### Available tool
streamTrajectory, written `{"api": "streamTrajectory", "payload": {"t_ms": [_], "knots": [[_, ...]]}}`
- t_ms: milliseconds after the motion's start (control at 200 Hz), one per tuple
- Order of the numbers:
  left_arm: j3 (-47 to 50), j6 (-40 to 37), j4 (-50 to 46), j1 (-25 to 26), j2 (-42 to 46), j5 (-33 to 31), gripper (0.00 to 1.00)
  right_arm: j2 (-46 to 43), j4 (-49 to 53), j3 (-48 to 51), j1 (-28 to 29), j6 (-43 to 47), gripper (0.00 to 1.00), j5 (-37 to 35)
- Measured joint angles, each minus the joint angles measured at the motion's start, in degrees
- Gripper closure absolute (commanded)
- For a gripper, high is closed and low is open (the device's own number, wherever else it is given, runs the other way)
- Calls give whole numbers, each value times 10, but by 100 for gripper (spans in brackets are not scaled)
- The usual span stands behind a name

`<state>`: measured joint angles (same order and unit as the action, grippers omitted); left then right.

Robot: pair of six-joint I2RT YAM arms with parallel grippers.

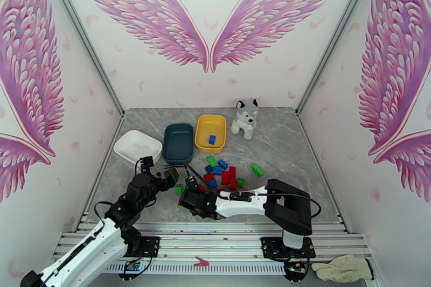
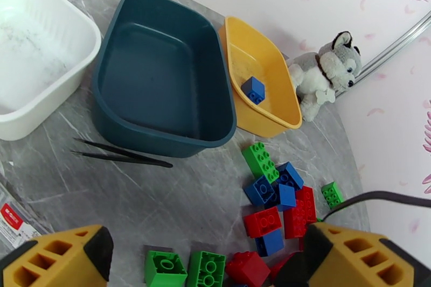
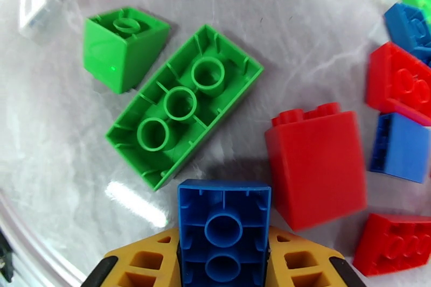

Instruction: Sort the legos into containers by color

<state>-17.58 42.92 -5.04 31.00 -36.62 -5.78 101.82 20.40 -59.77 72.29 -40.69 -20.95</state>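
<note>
The blue lego goes up in my right gripper and outward over the yellow container next, before its release, since the lego's color already lies there.
In the right wrist view my right gripper (image 3: 224,264) is shut on a blue lego (image 3: 224,223), studs down, with a yellow finger against each side. Just beyond it lie an upturned green lego (image 3: 183,105), a small green one (image 3: 124,46) and a red one (image 3: 318,167). From above, the right gripper (image 1: 189,190) sits at the near left edge of the lego pile (image 1: 221,170). My left gripper (image 1: 164,175) hovers open beside it, its fingers (image 2: 59,256) spread wide. The white (image 1: 137,146), dark teal (image 1: 178,142) and yellow (image 1: 210,127) containers stand behind; one blue lego (image 2: 253,90) lies in the yellow one.
A plush husky (image 1: 245,118) sits at the back right of the yellow tray. Black tweezers (image 2: 121,153) lie on the table in front of the teal tray. A lone green lego (image 1: 257,170) lies right of the pile. A glove (image 1: 342,268) rests on the rail at the near right.
</note>
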Motion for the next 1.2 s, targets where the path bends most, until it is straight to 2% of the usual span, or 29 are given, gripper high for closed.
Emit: {"api": "streamTrajectory", "payload": {"t_ms": [225, 430, 635, 840, 970, 1080, 1170, 1200], "knots": [[0, 15, 7, 44, -3, -3, 1, -96, 15, 1, -24, 18, 75, -30], [-5, 23, -3, 70, -3, -29, 1, -104, 6, -2, -150, 51, 78, -18], [-5, 26, -2, 70, -6, -46, 1, -41, -3, -87, -261, 83, 79, 26], [-21, 21, -7, 73, -32, -63, 1, 41, 6, -210, -310, 107, 77, 59], [-56, 7, 0, 73, -92, -72, 1, 107, 10, -293, -338, 110, 78, 79], [-88, 1, 10, 75, -151, -71, 1, 156, 17, -336, -358, 114, 74, 90], [-91, 1, 17, 80, -163, -70, 1, 180, 26, -349, -370, 116, 62, 94], [-91, 1, 18, 83, -163, -70, 1, 188, 31, -353, -373, 118, 53, 97]]}}
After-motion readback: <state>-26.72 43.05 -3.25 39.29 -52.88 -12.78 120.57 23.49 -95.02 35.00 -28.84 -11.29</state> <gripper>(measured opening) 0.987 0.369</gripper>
